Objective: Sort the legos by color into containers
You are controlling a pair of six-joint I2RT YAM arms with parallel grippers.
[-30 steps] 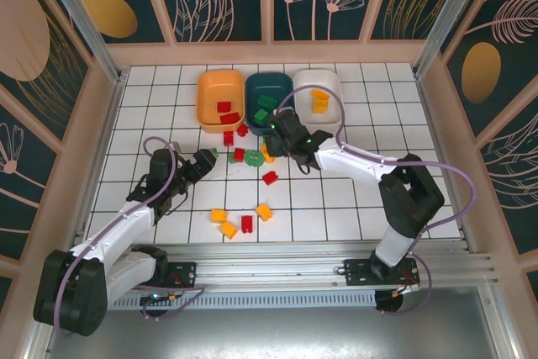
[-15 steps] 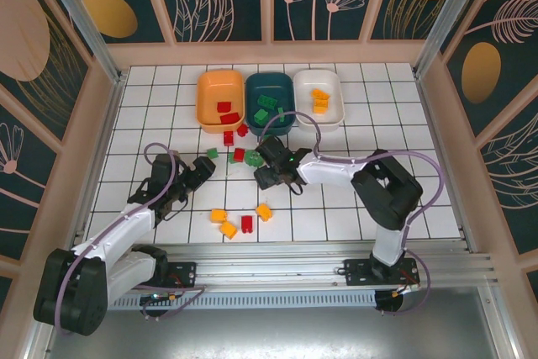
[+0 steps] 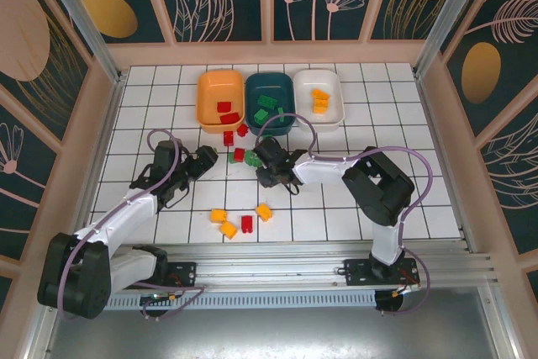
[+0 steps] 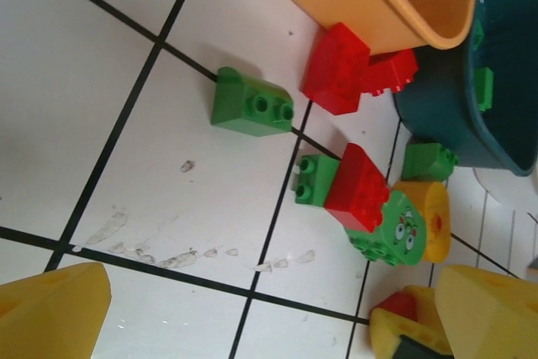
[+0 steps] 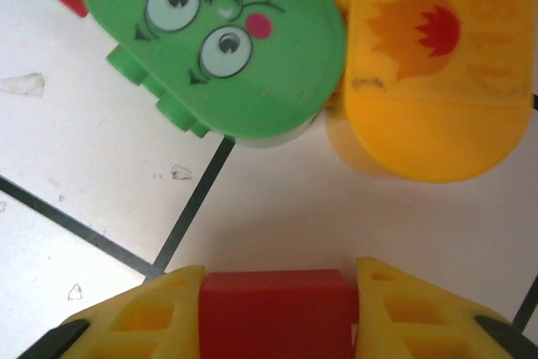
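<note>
The orange tray's near end [image 3: 222, 115] already holds red legos. My right gripper will next lift the red lego, swing outward over that end and release the red lego inside.
My right gripper [image 5: 277, 325] is shut on a red lego [image 5: 277, 313] that rests low on the white tile floor; from above it sits mid-table [image 3: 268, 176]. Just ahead of it lie a green face lego [image 5: 214, 44] and a yellow-orange flame lego [image 5: 433, 65]. My left gripper [image 4: 269, 317] is open over bare tile, left of that cluster [image 3: 207, 160], with a green lego [image 4: 252, 107] beyond it. The orange tray [image 3: 210, 94] holds red legos, the teal tray [image 3: 271, 119] green ones, and the white tray [image 3: 329, 90] yellow-orange ones.
Two red legos [image 4: 345, 69] lie against the orange tray's front. Near the front edge lie two yellow-orange legos [image 3: 218, 215], a red one [image 3: 246, 224] and another yellow-orange one [image 3: 264, 211]. Patterned walls enclose the tiled floor.
My right gripper came back from the trays toward the near side, dropped onto the loose red lego and shut on it. My left gripper edged slightly forward.
</note>
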